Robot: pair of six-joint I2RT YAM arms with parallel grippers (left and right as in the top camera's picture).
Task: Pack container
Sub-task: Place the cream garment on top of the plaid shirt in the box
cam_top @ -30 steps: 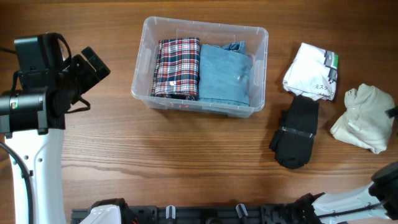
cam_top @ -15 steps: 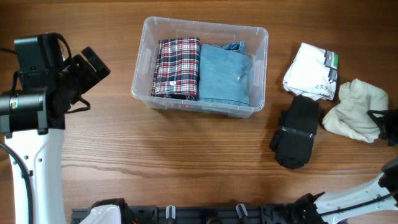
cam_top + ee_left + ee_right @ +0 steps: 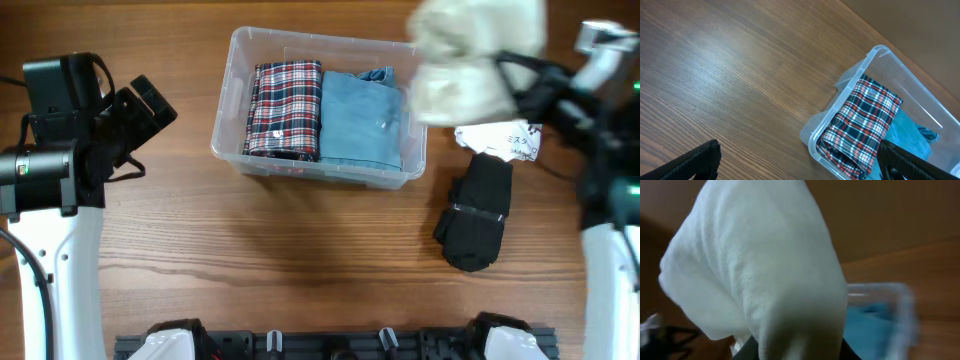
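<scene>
I need to move my right gripper across the denim (image 3: 358, 118) to the left in the overhead view next, then lower it and let go of the cloth on the plaid shirt (image 3: 285, 108) below.
The container (image 3: 228, 102), a clear plastic bin, holds a folded plaid shirt (image 3: 285, 108) and folded denim (image 3: 358, 118). My right gripper (image 3: 512, 72) is shut on a cream cloth (image 3: 468, 55), which hangs blurred in the air over the bin's right end. The right wrist view is mostly filled by this cloth (image 3: 765, 265), with the bin's rim (image 3: 902, 305) blurred behind it. My left gripper (image 3: 152, 105) stands open to the left of the bin with nothing between its fingers. Its wrist view shows the bin's corner (image 3: 812, 137) and the plaid shirt (image 3: 865, 122).
A black garment (image 3: 478, 215) lies on the wooden table to the right of the bin. A white folded garment (image 3: 505, 140) lies just behind it, partly under the raised cloth and arm.
My right gripper came in from the lower right, shut on the cream cloth, lifted it off the table and swung it left towards the bin. The left arm has not moved.
</scene>
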